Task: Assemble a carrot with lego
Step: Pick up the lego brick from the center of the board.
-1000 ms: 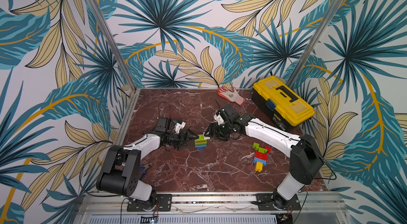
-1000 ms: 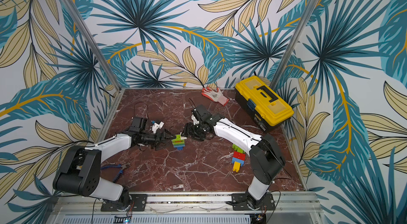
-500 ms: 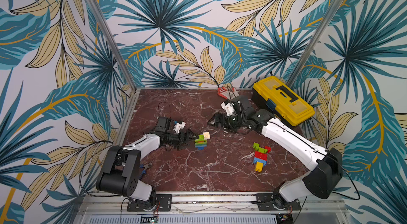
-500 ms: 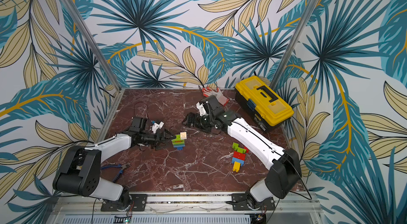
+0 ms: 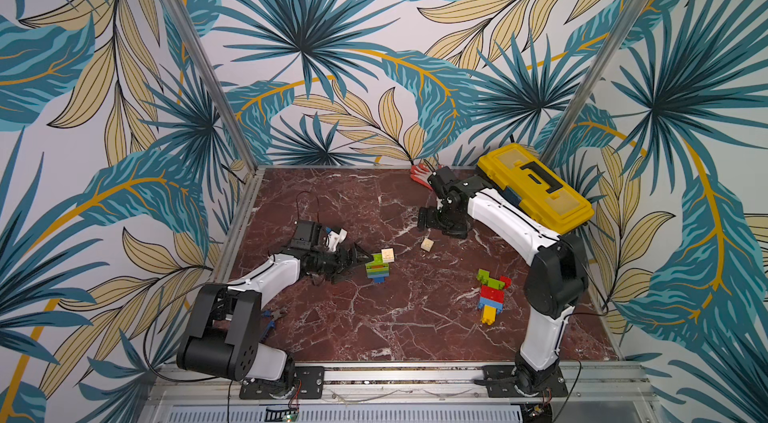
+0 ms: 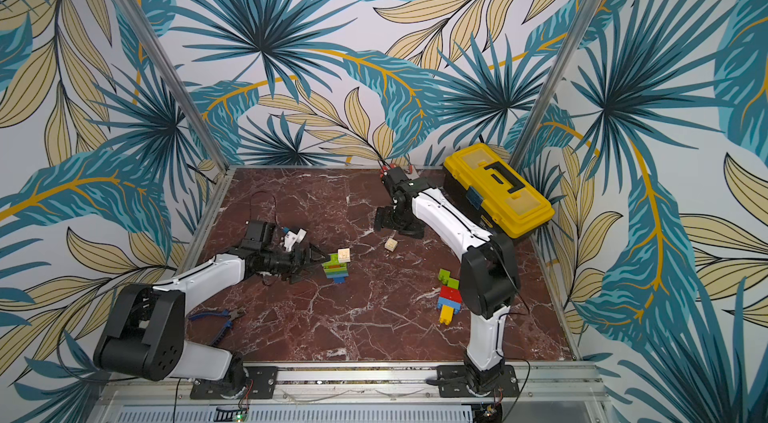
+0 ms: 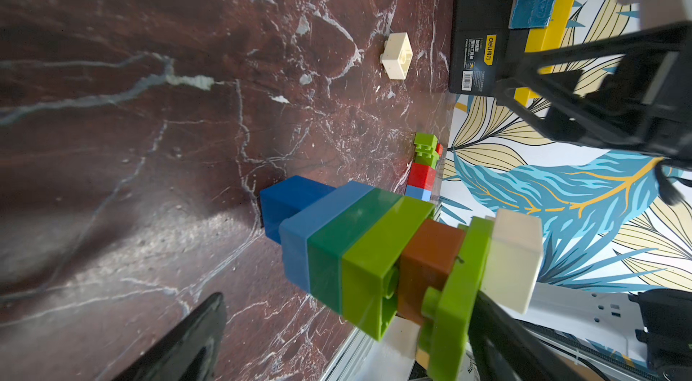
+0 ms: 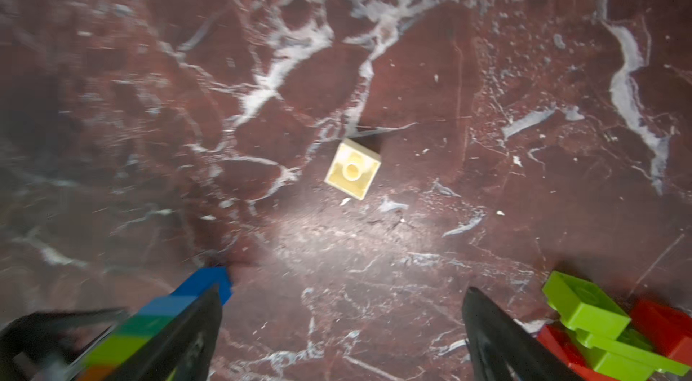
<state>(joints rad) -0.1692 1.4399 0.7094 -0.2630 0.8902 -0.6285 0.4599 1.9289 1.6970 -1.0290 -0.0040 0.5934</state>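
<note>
My right gripper's fingers are open and empty above the table, so it will move down until they are on both sides of the loose cream brick (image 5: pixel 427 244) (image 8: pixel 352 168) and close on the brick's sides.
A stack of lego (image 5: pixel 379 267) in blue, green, orange and cream lies on the dark red marble table (image 5: pixel 374 329). My left gripper (image 5: pixel 358 261) is open at its left side. In the left wrist view the stack (image 7: pixel 359 244) sits between the spread jaws; one finger (image 7: pixel 498 326) is close against it and the other (image 7: pixel 187 338) stands well clear. A loose cream brick (image 5: pixel 427 244) (image 8: pixel 352 168) lies on the table right of the stack. My right gripper (image 5: pixel 430 222) (image 8: pixel 340 334) hangs open behind that brick, holding nothing. A second lego assembly (image 5: pixel 492 294) lies near the right arm.
A yellow toolbox (image 5: pixel 534 188) stands at the back right, beside the right arm. A red and white glove (image 5: pixel 419 173) lies at the back edge. Blue-handled pliers (image 6: pixel 216 319) lie near the left arm's base. Patterned walls close in three sides.
My right arm has drawn back from the stack toward the back of the table and its jaws have opened wide. A cream brick now lies loose on the table. The left arm has stayed put.
</note>
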